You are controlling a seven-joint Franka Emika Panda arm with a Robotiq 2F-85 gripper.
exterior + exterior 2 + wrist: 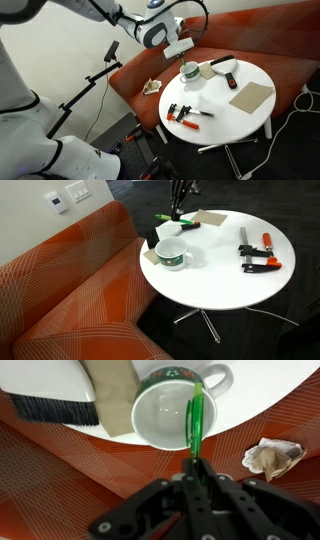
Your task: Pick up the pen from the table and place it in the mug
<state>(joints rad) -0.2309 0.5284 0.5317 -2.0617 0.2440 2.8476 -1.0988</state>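
The thin green pen (195, 422) still hangs above the mug's rim, so my gripper will next move down to bring it into the white mug's opening (170, 415) and release it.
My gripper (193, 464) is shut on the thin green pen (195, 422). In the wrist view the pen sticks out from the fingertips across the opening of the white mug (160, 415). The mug has a green patterned band. It stands near the sofa-side edge of the round white table (235, 118), and shows in both exterior views (190, 72) (173, 254). In both exterior views the gripper (180, 48) (178, 198) hangs just above and beside the mug. The pen tip is not inside the rim.
A black brush (50, 408) and a beige cloth (110, 395) lie beside the mug. A red-black clamp and a brown pad (250, 96) are on the table. Crumpled paper (272, 457) lies on the orange sofa (70, 290).
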